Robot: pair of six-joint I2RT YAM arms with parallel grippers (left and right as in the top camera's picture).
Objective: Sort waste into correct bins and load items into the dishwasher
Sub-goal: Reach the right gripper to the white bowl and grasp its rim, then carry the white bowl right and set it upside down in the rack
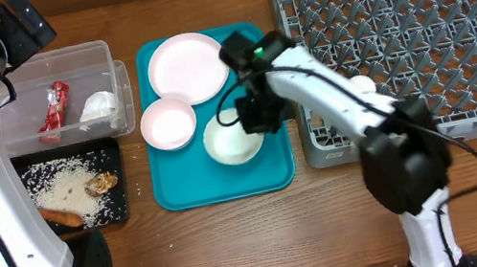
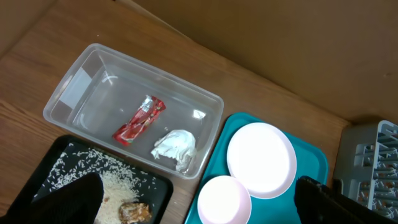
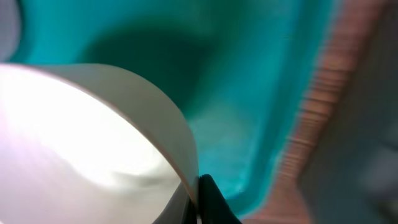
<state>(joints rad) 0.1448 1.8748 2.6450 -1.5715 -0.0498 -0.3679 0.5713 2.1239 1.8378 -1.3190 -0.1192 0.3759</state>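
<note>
My right gripper rises off the teal tray next and carries the white bowl outward into the rack's far tray-side corner to release it, since the corner's pegs stand empty.
My right gripper (image 1: 255, 116) is shut on the rim of a white bowl (image 1: 231, 144) lifted above the teal tray; the right wrist view shows the rim (image 3: 155, 118) pinched between the jaws (image 3: 198, 186). A second bowl (image 1: 167, 124) and the white plate (image 1: 187, 66) lie on the same tray. My left gripper (image 2: 199, 208) is open and empty, high above the bins. The clear tub (image 1: 52, 63) holds the red wrapper (image 1: 52, 106) and the napkin (image 1: 98, 106). The black tray (image 1: 109, 153) holds rice (image 1: 61, 187), the brown food piece (image 1: 101, 184) and the carrot (image 1: 63, 217).
The teal tray (image 1: 171, 195) sits mid-table. The grey dish rack (image 1: 396, 29) stands at the right, a small gap from the tray's edge; a small white item (image 1: 362, 86) sits in its near-left part. The right arm reaches across the rack's left corner.
</note>
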